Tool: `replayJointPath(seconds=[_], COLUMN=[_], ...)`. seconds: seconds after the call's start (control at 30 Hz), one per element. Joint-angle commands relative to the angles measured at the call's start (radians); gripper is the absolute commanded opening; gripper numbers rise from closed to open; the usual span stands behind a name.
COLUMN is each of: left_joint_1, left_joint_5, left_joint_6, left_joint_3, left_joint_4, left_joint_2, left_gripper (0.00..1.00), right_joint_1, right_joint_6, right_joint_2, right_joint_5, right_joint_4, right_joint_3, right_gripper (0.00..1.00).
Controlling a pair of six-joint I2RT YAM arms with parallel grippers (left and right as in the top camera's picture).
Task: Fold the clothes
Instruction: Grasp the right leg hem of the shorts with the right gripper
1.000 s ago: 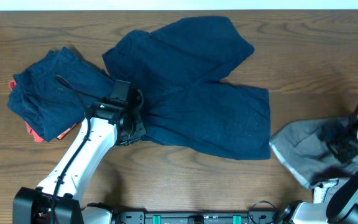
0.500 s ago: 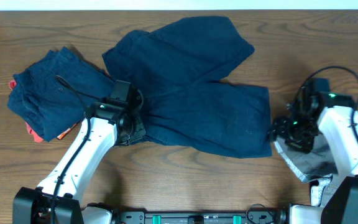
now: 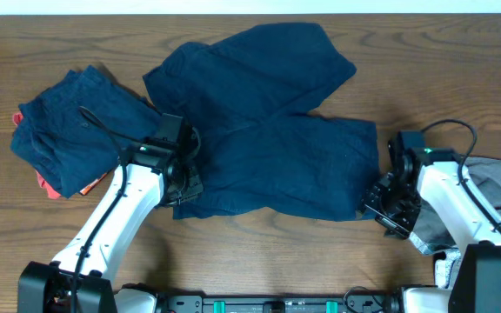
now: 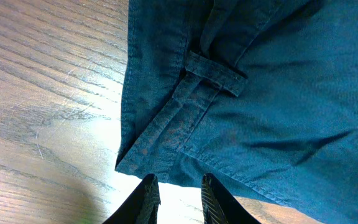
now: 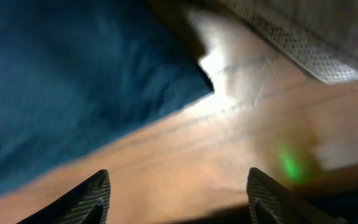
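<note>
The fingers of my right gripper still have only bare wood between them. My right gripper should come down open onto the shorts' near corner (image 3: 357,216) beside the grey garment (image 3: 494,187).
Large navy shorts (image 3: 268,130) lie spread across the middle of the table. My left gripper (image 3: 186,183) sits at their near-left waistband corner. In the left wrist view that corner (image 4: 160,149), with a belt loop (image 4: 213,76), lies just ahead of my left gripper (image 4: 179,198), which is narrowly open with only table between the fingertips. My right gripper (image 3: 383,207) hovers by the shorts' near-right corner (image 5: 179,74). It stands wide open over bare wood in the right wrist view (image 5: 179,196). A grey garment (image 3: 494,187) lies under the right arm.
A pile of navy clothes (image 3: 72,130) lies at the left with a red-orange piece (image 3: 50,187) showing beneath it. The grey garment's mesh edge (image 5: 303,43) is close behind the right gripper. The table's near edge runs along the bottom of the overhead view.
The right arm has swung in from the far right, off the grey garment, to the shorts' near-right corner. The shorts' near-left corner now reaches further toward the front edge beside the left gripper.
</note>
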Motion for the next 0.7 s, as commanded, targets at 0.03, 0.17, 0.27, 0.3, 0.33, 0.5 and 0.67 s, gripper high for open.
replayJointPath(seconds=[0.03, 0.17, 0.27, 0.3, 0.33, 0.5, 0.67], left_joint_1=[0.005, 0.004, 0.004, 0.004, 0.004, 0.004, 0.004], left_joint_5=[-0.011, 0.041, 0.060, 0.060, 0.060, 0.083, 0.111], left_joint_6=[-0.008, -0.009, -0.082, -0.130, -0.174, -0.342, -0.436], left_joint_3=[0.007, -0.003, -0.037, -0.052, -0.065, -0.150, -0.227], left_joint_4=[-0.004, -0.033, -0.032, -0.029, -0.021, 0.087, 0.195], left_joint_2=[0.002, 0.002, 0.002, 0.002, 0.002, 0.002, 0.002], left_gripper=[0.25, 0.28, 0.29, 0.29, 0.29, 0.29, 0.31], right_joint_1=[0.008, 0.008, 0.009, 0.011, 0.012, 0.012, 0.012], right_joint_6=[0.159, 0.232, 0.265, 0.279, 0.288, 0.317, 0.317], right_joint_2=[-0.007, -0.007, -0.007, -0.007, -0.007, -0.007, -0.007], right_joint_5=[0.002, -0.001, -0.009, -0.018, -0.024, -0.023, -0.018], right_joint_4=[0.103, 0.237, 0.354, 0.390, 0.417, 0.458, 0.460], right_joint_3=[-0.082, -0.155, -0.195, -0.205, -0.212, -0.218, -0.218], right_gripper=[0.67, 0.67, 0.66, 0.65, 0.64, 0.60, 0.48])
